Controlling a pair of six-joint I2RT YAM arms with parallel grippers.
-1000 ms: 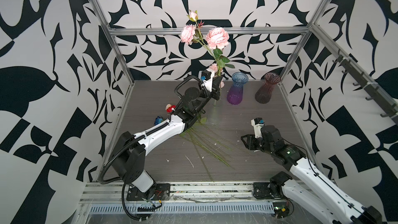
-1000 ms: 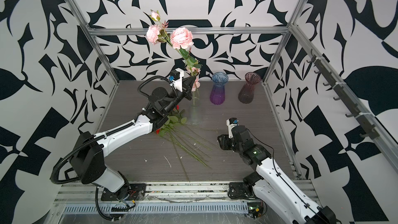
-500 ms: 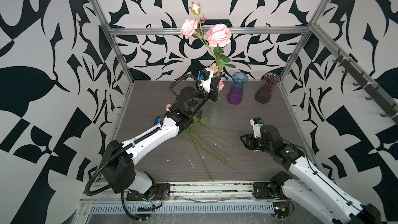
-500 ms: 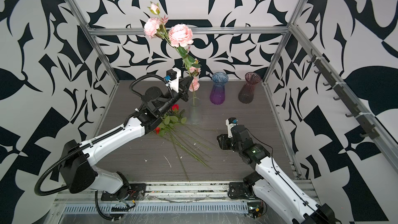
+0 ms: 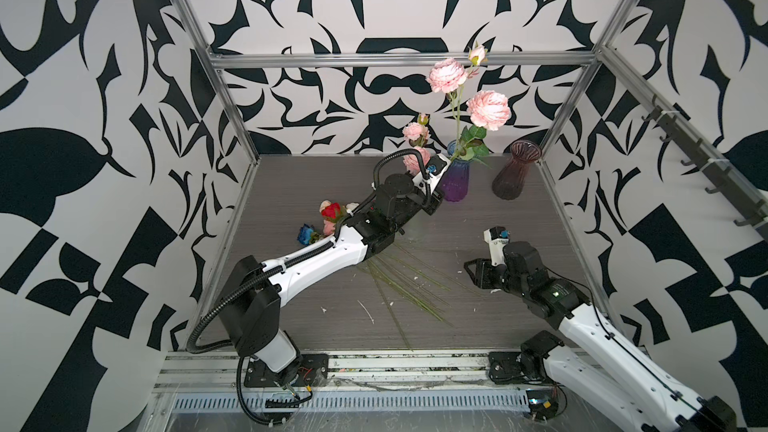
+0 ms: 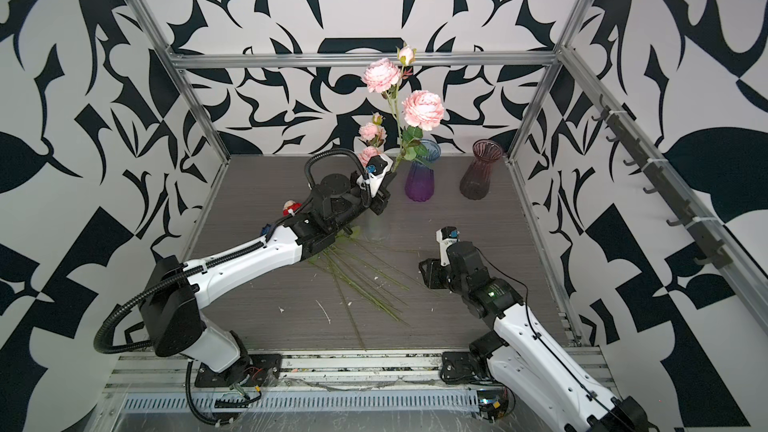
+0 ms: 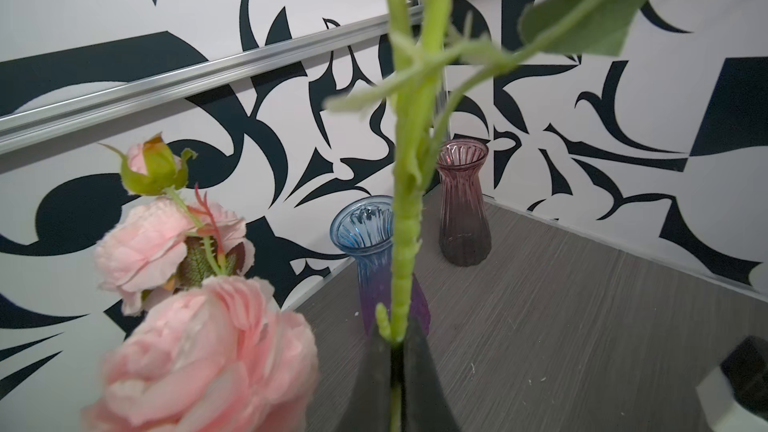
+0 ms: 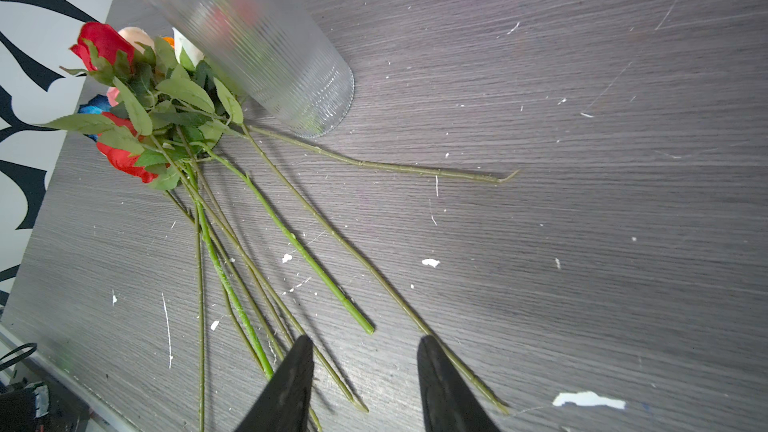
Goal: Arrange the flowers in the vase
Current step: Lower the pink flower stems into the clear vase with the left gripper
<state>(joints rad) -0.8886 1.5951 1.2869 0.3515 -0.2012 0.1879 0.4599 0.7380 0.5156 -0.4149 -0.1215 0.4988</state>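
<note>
I will next move my left gripper down and lower the green stem into the clear ribbed vase below to release it there, since the pink spray already stands upright.
My left gripper (image 5: 448, 163) (image 7: 395, 342) is shut on the green stem of a tall pink flower spray (image 5: 488, 110) (image 6: 423, 110), holding it upright beside the blue-purple vase (image 5: 456, 180) at the back. A second pink spray (image 5: 415, 134) (image 7: 145, 243) rises just left of it; its lower stem is hidden behind my left arm. The clear ribbed vase (image 8: 266, 47) (image 5: 413, 232) stands mid-table. More flowers lie beside it in a pile, with a red rose (image 5: 330, 211) (image 8: 104, 47) and long stems (image 5: 399, 284) (image 8: 291, 238). My right gripper (image 5: 473, 273) (image 8: 363, 340) is open just above the stem ends, holding nothing.
A dark red glass vase (image 5: 513, 174) (image 6: 478, 172) stands at the back right, near the blue-purple one (image 6: 419, 176). Metal frame posts and patterned walls enclose the table on three sides. White flecks litter the grey table top (image 5: 519, 218).
My left arm has swung the held pink spray to the right, from above the clear vase to beside the blue-purple vase, and the blooms sit lower. The right arm has not moved.
</note>
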